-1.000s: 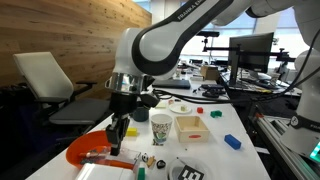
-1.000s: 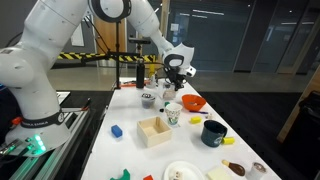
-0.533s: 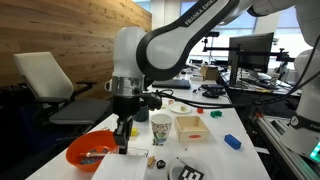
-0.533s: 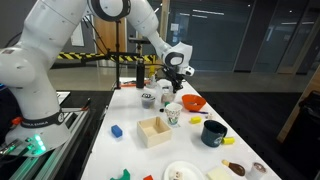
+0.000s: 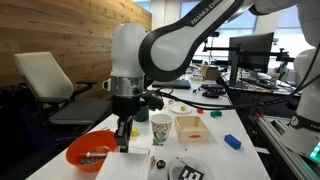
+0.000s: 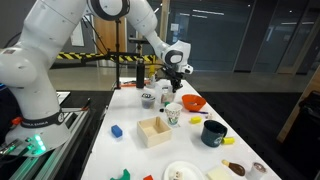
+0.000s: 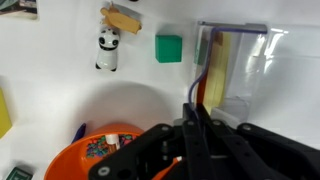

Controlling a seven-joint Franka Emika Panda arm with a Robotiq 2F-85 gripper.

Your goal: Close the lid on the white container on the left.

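Note:
Next, the gripper rises from the lower edge of the lid beside the orange bowl, then opens its fingers.
The white, clear-walled container (image 7: 243, 72) lies at the right of the wrist view, with yellow, orange and purple items inside and its lid edge along the top. In an exterior view it is a pale flat shape (image 5: 138, 154) beside the orange bowl. My gripper (image 7: 196, 128) has its fingers pressed together, and their tips touch the container's left edge. It points down at the table in both exterior views (image 5: 122, 137) (image 6: 165, 92). I cannot tell whether the lid is fully down.
An orange bowl (image 5: 86, 151) (image 7: 110, 150) with small items sits right beside the gripper. A paper cup (image 5: 160, 127), a wooden box (image 5: 190, 127) and a blue block (image 5: 232, 142) stand nearby. A panda figure (image 7: 107, 52) and a green cube (image 7: 168, 47) lie close by.
My gripper has moved down and slightly away from the bowl toward the container. It has hardly moved in the last half second.

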